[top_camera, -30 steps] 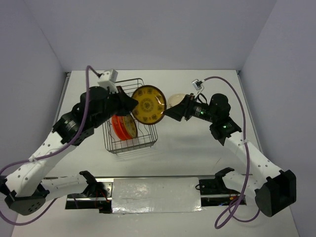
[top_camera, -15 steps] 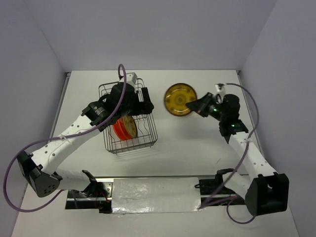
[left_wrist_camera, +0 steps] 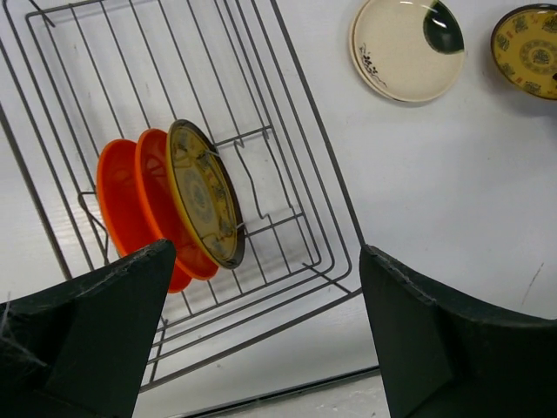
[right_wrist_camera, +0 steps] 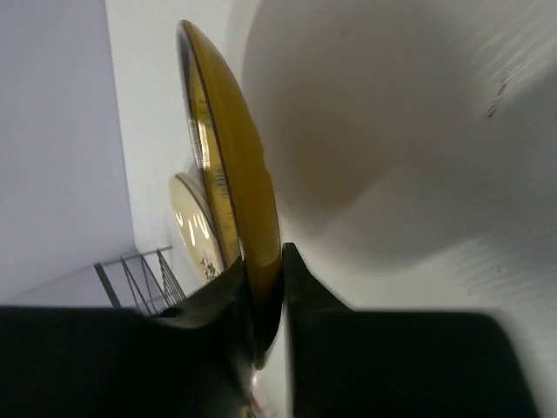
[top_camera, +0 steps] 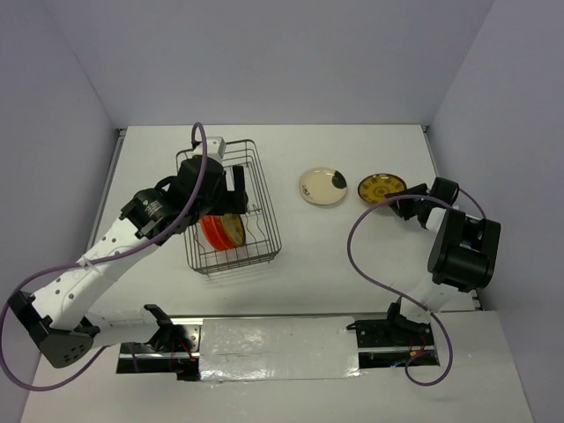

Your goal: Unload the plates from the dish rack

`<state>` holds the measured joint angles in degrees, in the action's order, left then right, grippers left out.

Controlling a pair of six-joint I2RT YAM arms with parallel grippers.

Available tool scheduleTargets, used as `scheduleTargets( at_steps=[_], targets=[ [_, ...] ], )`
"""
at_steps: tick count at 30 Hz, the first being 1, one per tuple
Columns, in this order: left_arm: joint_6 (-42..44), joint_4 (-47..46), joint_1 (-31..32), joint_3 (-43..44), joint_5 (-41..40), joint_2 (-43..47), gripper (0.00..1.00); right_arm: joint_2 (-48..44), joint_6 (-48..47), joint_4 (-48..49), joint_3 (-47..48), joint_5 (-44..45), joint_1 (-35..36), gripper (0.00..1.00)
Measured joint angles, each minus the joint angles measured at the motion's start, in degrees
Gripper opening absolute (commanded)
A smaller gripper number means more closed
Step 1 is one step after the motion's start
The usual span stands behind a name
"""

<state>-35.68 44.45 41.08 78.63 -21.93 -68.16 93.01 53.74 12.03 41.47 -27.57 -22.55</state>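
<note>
The patterned plate is at the end of the row, next to empty slots. I will next lower and turn my left gripper so that it straddles that plate's lower rim in the wrist view.
The wire dish rack (top_camera: 264, 231) (left_wrist_camera: 318, 131) holds two orange-red plates (left_wrist_camera: 122, 209) and a yellow, dark-patterned plate (left_wrist_camera: 204, 196) (top_camera: 231, 229), all on edge in the slots. My left gripper (top_camera: 231, 189) (left_wrist_camera: 268, 252) hovers above the rack, open and empty. On the table to the right lies a cream plate with a black patch (top_camera: 322, 186) (left_wrist_camera: 405, 43) (right_wrist_camera: 196, 226). Beside it is a yellow plate with dark pattern (top_camera: 382, 187) (left_wrist_camera: 526, 48) (right_wrist_camera: 235, 174), low over the table. My right gripper (top_camera: 403, 201) (right_wrist_camera: 264, 261) is opening at its near rim.
Grey walls close in the table at the back and both sides. A strip with clamps and cables (top_camera: 273, 348) runs along the near edge. A purple cable (top_camera: 361, 256) loops beside the right arm.
The left gripper let go of the patterned plate, opened, and drew back over the rack. The right arm carried that plate to the right and down, beside the cream plate.
</note>
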Motion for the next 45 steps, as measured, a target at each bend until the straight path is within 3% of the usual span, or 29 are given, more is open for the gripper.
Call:
scheduleTargets(
  at_steps=[2,4,6,7,13,20,24,28,40,44,45],
  targets=[
    [0.83,0.59,0.0,0.0,-0.63,0.79,0.99,2.12,-0.02,0.17,0.85,0.46,-0.11,0.64],
    [1.14,1.03,0.0,0.0,-1.36,1.29,0.99,2.34,-0.5,-0.39,0.9,1.66,-0.11,0.71],
    [1.18,1.49,0.0,0.0,-2.25,1.51,1.0,1.25,-0.9,-1.99,0.92,4.13,0.13,0.97],
    [1.14,1.86,-0.02,0.0,-3.08,1.51,0.99,0.02,-1.62,-4.61,1.16,7.13,0.79,1.0],
    [-0.87,4.98,-0.02,0.9,-8.46,-1.2,0.99,-12.98,-3.72,-26.91,6.86,31.52,9.73,1.0],
    [-6.43,6.71,-0.02,4.02,-13.9,-13.14,0.94,-29.03,-5.57,-37.86,5.97,43.28,18.03,0.95],
    [-11.32,9.46,-0.09,6.21,-16.96,-21.51,0.88,-41.92,-9.49,-36.11,0.79,43.19,25.81,0.93],
    [-15.02,11.41,-0.17,7.04,-18.73,-26.69,0.82,-47.52,-12.48,-35.19,-2.08,41.7,26.14,0.9],
    [-18.69,10.32,-1.16,4.57,-19.28,-28.11,0.63,-45.07,-15.76,-33.42,-5.09,34.82,26.32,0.88],
    [-18.99,10.27,-1.68,3.15,-19.17,-28.72,0.49,-45.09,-15.8,-32.89,-5.44,33.94,26.43,0.88],
    [-18.95,10.14,-1.86,2.82,-19.19,-28.72,0.41,-45.09,-15.82,-32.74,-5.44,33.9,26.43,0.88]
  ],
)
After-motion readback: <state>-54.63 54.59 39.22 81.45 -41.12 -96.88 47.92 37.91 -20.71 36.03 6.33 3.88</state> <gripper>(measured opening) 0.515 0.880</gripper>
